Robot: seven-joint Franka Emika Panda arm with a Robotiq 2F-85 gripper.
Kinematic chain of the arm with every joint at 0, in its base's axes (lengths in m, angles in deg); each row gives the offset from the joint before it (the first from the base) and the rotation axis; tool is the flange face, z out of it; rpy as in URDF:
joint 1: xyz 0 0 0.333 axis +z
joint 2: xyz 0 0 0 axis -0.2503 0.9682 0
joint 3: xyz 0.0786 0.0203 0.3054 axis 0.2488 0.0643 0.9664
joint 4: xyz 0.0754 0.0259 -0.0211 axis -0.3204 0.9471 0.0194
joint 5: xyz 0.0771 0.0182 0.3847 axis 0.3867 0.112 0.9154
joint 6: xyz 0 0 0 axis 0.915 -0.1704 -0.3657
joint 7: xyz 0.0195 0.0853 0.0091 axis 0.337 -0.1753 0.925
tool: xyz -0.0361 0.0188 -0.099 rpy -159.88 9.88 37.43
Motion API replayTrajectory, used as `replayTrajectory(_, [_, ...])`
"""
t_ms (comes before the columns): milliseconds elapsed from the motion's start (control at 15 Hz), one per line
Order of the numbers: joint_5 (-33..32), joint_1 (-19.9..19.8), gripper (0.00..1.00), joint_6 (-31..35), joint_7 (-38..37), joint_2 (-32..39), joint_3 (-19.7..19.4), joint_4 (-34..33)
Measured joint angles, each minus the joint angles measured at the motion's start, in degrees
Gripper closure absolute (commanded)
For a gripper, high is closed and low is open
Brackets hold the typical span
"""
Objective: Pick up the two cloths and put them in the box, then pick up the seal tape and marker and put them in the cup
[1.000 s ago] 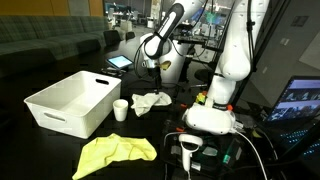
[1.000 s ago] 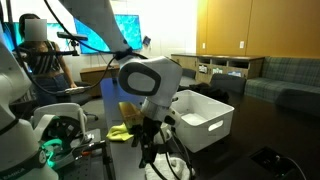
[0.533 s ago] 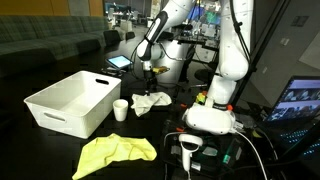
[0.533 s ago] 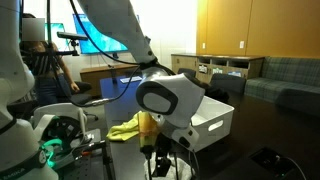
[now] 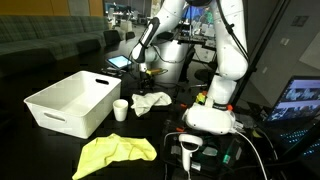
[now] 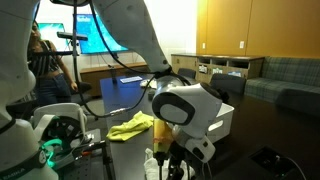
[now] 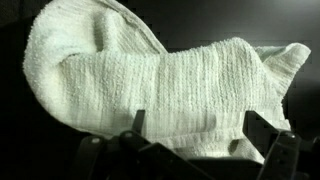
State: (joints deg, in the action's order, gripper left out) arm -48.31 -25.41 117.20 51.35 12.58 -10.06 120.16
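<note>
My gripper moves down onto the white cloth's broad part (image 5: 148, 99) (image 7: 195, 122) next, since the open fingers already straddle it and it lies just below them.
A white cloth (image 5: 152, 101) lies crumpled on the dark table and fills the wrist view (image 7: 160, 85). My gripper (image 5: 143, 78) hangs just above it, open, its two fingertips (image 7: 195, 122) spread over the cloth's near edge with nothing between them. A yellow cloth (image 5: 115, 152) lies at the front of the table and also shows in an exterior view (image 6: 130, 126). The white box (image 5: 70, 100) stands to the left, and its corner shows behind the arm (image 6: 222, 118). A small white cup (image 5: 121, 109) stands between box and white cloth. Seal tape and marker are not discernible.
The robot base (image 5: 212, 115) stands right of the cloths, with cables and a VR controller (image 5: 190, 150) in front of it. A laptop (image 5: 298, 100) is at the far right. A tablet (image 5: 120, 62) lies at the table's back. The wrist joint (image 6: 185, 110) blocks much of an exterior view.
The arm has swung out from near its base and come down toward the white cloth; the gripper now hangs lower and closer to it.
</note>
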Motion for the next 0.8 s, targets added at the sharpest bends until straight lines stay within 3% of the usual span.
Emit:
replayTrajectory(333, [-4.08,1.15,0.00,-0.34,-7.96,2.72,-0.44,-2.20])
replayTrajectory(800, [-8.53,1.58,0.00,-1.61,-10.74,3.12,-1.02,-2.12])
